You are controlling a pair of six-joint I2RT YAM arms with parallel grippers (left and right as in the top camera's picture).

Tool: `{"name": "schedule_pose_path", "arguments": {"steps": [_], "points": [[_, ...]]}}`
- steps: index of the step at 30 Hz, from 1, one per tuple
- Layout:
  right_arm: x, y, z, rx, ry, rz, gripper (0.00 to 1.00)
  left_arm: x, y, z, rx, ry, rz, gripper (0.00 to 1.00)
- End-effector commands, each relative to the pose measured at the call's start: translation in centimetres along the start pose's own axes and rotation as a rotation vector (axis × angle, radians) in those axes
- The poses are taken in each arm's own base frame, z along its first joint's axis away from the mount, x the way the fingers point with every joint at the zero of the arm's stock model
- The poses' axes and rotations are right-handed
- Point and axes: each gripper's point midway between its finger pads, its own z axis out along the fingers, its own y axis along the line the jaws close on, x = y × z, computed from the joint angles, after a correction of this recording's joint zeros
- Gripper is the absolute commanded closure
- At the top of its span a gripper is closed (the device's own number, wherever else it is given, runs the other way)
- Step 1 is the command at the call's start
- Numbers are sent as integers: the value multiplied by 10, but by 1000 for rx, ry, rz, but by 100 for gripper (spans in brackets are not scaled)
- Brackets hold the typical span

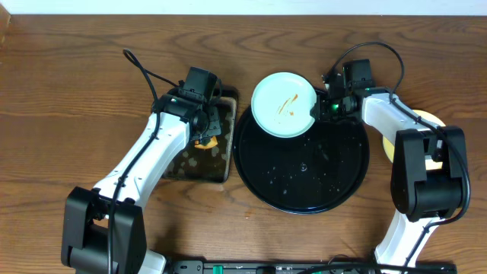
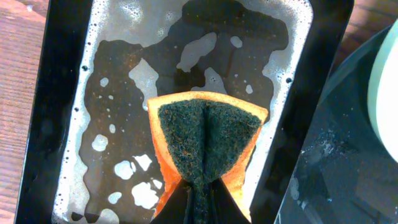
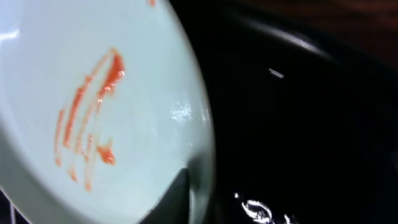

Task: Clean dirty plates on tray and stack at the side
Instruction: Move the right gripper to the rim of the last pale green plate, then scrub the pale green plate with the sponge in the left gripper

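Note:
Next, my left gripper should wipe the sponge over the mint-blue plate (image 1: 283,104), then return to the dark pan (image 1: 198,160) and release it there, as orange sauce still streaks the plate.
A pale mint-blue plate (image 1: 283,104) with orange sauce streaks sits tilted over the far left rim of the round black tray (image 1: 304,183). My right gripper (image 1: 318,109) is shut on the plate's right rim. In the right wrist view the plate (image 3: 93,106) fills the left, with one finger of the gripper (image 3: 186,196) over its rim and the tray (image 3: 298,124) behind. A pale yellow plate (image 1: 424,117) lies right of the tray, mostly hidden by my right arm. My left gripper (image 1: 207,128) is shut on a folded sponge (image 2: 205,134). A second mint plate is not in view.
The sponge hangs over a rectangular dark pan (image 1: 190,164) of soapy water (image 2: 112,124), just left of the tray. The tray's wet rim (image 2: 348,162) and the plate's edge (image 2: 388,87) show at the right of the left wrist view. Bare wooden table lies all around.

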Motion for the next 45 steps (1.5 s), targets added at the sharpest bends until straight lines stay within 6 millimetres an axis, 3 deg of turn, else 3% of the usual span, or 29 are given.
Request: {"name": "schedule_pose_path", "arguments": {"steps": [1,7,13,18,24,37,42,45], "points": [[11,5,6,-11,44,14,97,2,2,1,-5,6,15,93],[33,-10,-13,96,125,-2,99,2,-4,0,26,9,38,92],[50,-4,-40,158,178,-17,99,2,-62,-9,292,3,140,93],[74,2,-40,168,270,-16,99,6,-106,-17,373,-58,230,92],[88,15,-35,166,310,-44,99,24,-155,-21,441,-90,305,92],[95,20,-35,171,335,-38,99,76,-217,31,495,31,222,92],[95,20,-35,171,335,-39,99,93,-225,50,482,69,214,93],[96,20,-35,172,339,-38,99,100,-215,63,428,96,214,93]]}}
